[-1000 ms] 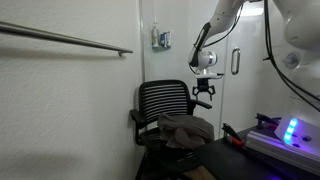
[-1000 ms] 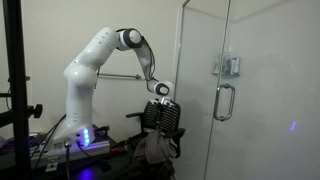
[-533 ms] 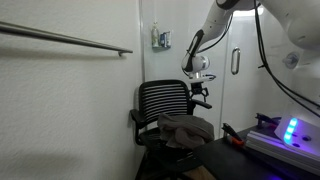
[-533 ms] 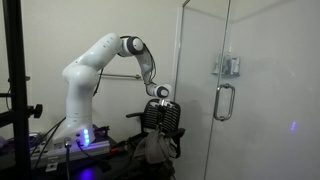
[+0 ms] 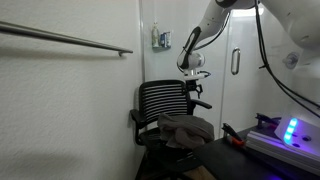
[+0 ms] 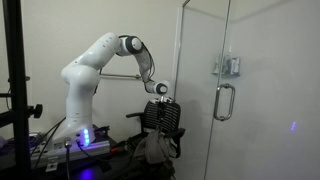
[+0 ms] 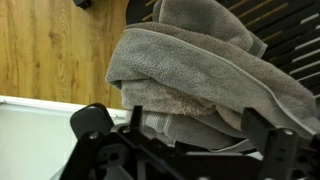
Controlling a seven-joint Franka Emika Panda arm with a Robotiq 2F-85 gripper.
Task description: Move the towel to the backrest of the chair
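Observation:
The robot's gripper will next turn and go down until its fingers straddle the towel's long top fold (image 5: 187, 123) (image 7: 203, 71).
The grey-brown towel (image 5: 187, 129) lies bunched on the seat of the black office chair (image 5: 150, 138); it also shows in an exterior view (image 6: 153, 148) and fills the wrist view (image 7: 200, 80). The slatted backrest (image 5: 163, 99) stands upright behind it, and its slats show at the top right of the wrist view (image 7: 285, 35). My gripper (image 5: 195, 88) hangs above the towel, beside the backrest's upper edge. In the wrist view the gripper (image 7: 180, 140) is open, with its fingers (image 7: 92, 122) spread on either side of the towel and holding nothing.
A glass shower door with a handle (image 6: 223, 100) stands close to the chair. A grab bar (image 5: 70, 40) runs along the white wall. A table edge with a lit blue device (image 5: 290, 130) and red-handled tool (image 5: 235, 137) is nearby. Wooden floor (image 7: 50, 50) lies below.
My gripper has moved sideways from beside the chair to over the backrest's upper edge, staying open. The towel has not moved.

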